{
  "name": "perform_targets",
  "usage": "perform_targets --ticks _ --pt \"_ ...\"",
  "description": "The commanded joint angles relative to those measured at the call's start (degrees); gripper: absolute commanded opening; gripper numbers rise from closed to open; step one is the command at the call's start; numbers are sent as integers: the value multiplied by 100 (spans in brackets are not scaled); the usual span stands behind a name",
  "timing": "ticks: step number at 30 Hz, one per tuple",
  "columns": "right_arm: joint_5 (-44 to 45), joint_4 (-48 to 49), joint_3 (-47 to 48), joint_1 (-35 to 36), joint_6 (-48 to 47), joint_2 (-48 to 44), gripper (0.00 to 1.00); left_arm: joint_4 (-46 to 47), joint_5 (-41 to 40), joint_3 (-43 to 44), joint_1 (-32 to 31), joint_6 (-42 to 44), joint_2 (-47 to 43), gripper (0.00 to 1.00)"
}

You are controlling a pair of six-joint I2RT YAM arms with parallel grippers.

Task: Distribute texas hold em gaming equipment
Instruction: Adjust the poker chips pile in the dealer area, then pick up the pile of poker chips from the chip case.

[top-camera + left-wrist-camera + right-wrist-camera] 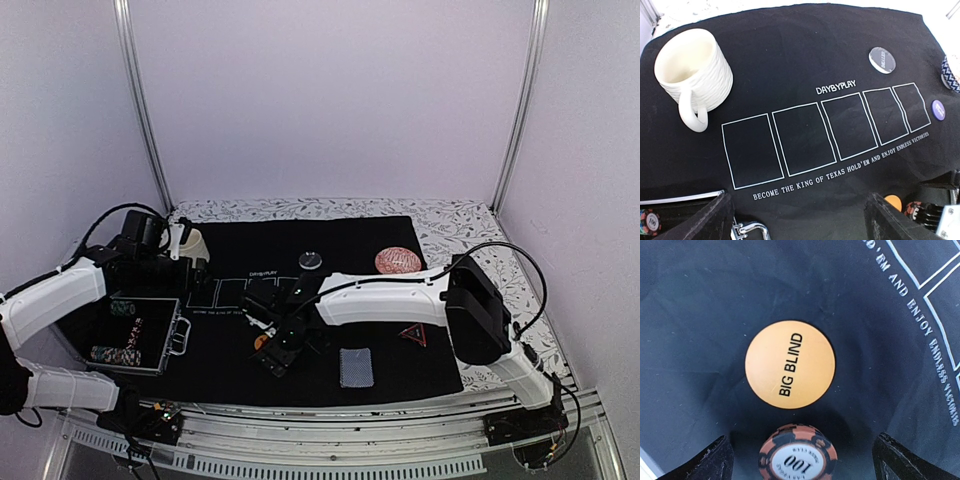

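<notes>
The case's green chip row is below and to the left of my left gripper in the top view. My left gripper will come down and across onto that row next.
The orange disc [790,364] marked BIG BLIND lies flat on the black mat [700,305]. Just near of it stands a short stack of orange-and-black striped poker chips [797,456]. My right gripper [801,452] is open around that stack, with a gap on each side. From above, this gripper [278,350] sits at mid-mat beside the orange disc [261,341]. My left gripper [800,222] is open and empty over the mat's printed line. A black disc [882,59] and a purple disc [938,109] lie past the card boxes. The blue-backed cards [356,367] and the triangle marker [413,334] lie at the front right.
A cream mug [692,70] stands at the mat's far left. The red patterned bowl [398,261] sits at the back right. An open metal case [150,362] with more chips is at the left, its handle [751,231] under my left gripper.
</notes>
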Motion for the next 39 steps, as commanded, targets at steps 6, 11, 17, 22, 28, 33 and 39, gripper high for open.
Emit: perform_targets --ticks 6,11,17,22,28,33,39 --pt "546 210 -820 -1 704 -1854 99 273 -189 -70 73 -213 -143 94" --pt "1067 198 -1854 -9 1359 -2951 99 280 -724 -87 77 -589 -177 96" --pt "1277 119 -2888 -132 2034 -3952 99 -153 -1585 164 72 -971 75 97" --pt "1475 -38 -3134 -190 2103 -4429 99 -598 -2174 323 77 -1546 237 98" --pt "1646 249 -3452 -496 1349 -4831 99 -984 -2479 384 350 -2041 360 98" --pt "1179 1262 -4133 -1146 442 -5328 99 -1381 -2340 594 1351 -2197 635 98" --pt "387 2340 -4642 -1775 -499 -5588 99 -1587 -2006 879 2348 -1716 1113 89"
